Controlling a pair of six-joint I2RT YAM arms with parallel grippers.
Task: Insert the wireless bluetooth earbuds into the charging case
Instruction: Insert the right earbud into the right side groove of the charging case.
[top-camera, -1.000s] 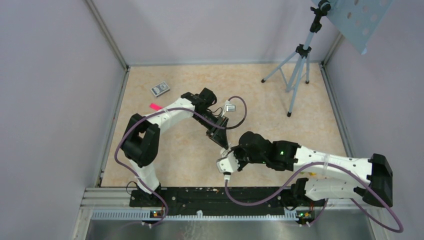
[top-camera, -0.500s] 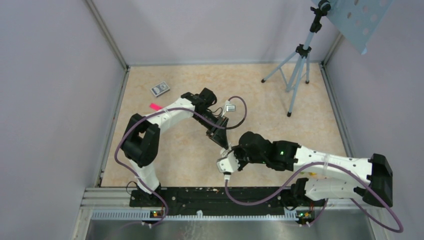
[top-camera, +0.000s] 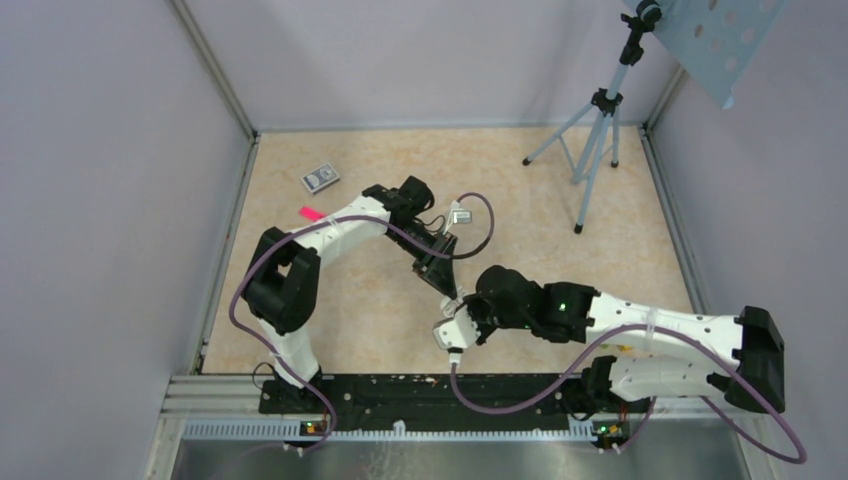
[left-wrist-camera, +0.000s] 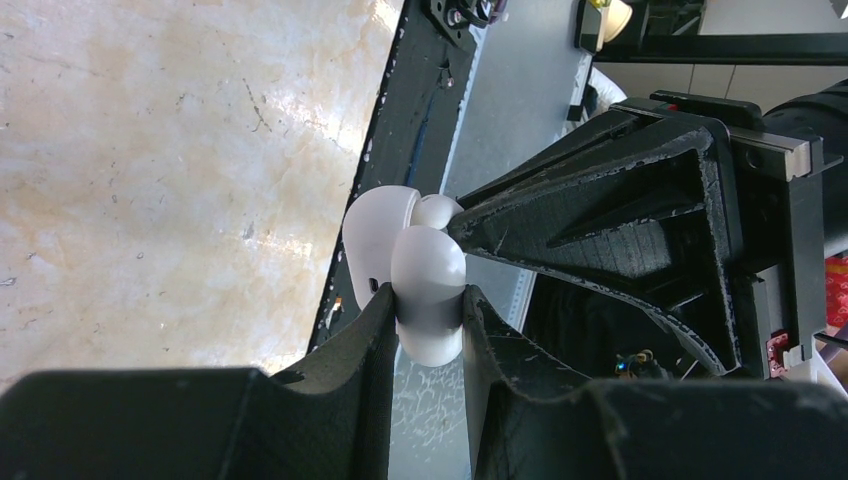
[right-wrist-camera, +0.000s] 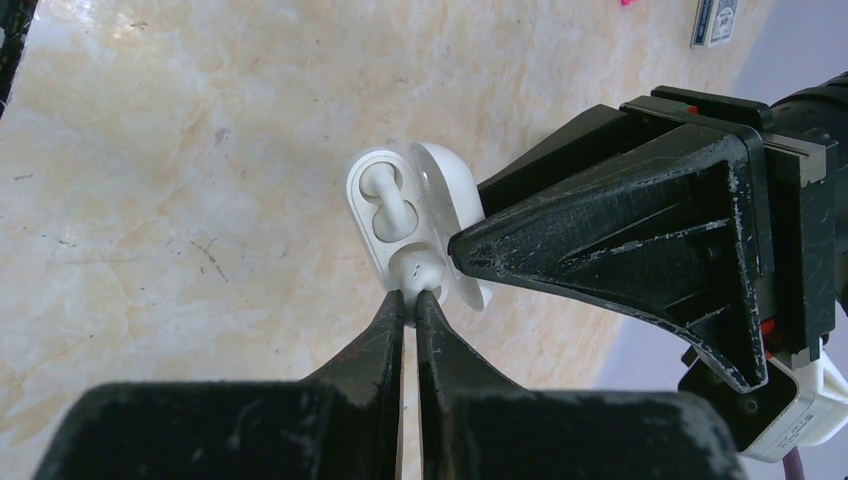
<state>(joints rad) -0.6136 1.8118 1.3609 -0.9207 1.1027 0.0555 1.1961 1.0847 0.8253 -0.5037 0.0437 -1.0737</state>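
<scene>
The left gripper moves outward and down next and releases the case on the tabletop by the tripod, since that spot lies outward of and below it.
The charging case (right-wrist-camera: 365, 218) is white here, not black, and it hangs open above the table. My left gripper (left-wrist-camera: 428, 303) is shut on it (left-wrist-camera: 430, 270). One white earbud (right-wrist-camera: 386, 198) sits in the case's far socket. A second earbud (right-wrist-camera: 419, 268) lies at the near socket, and my right gripper (right-wrist-camera: 413, 297) is shut on its lower end. The lid (right-wrist-camera: 446, 190) stands up beside my left gripper's fingers (right-wrist-camera: 620, 215). In the top view my left gripper (top-camera: 447, 288) and my right gripper (top-camera: 457, 312) meet at mid-table, and the case is too small to make out.
A tripod (top-camera: 596, 140) stands at the back right. A small card box (top-camera: 320, 178) and a pink piece (top-camera: 310, 212) lie at the back left. The small grey object (top-camera: 461, 215) beside the left arm's cable is that arm's wrist camera. The black base rail (top-camera: 440, 392) runs along the near edge.
My right wrist has moved slightly toward the near edge, still near the left gripper. Both grips look the same, and the left arm has not moved.
</scene>
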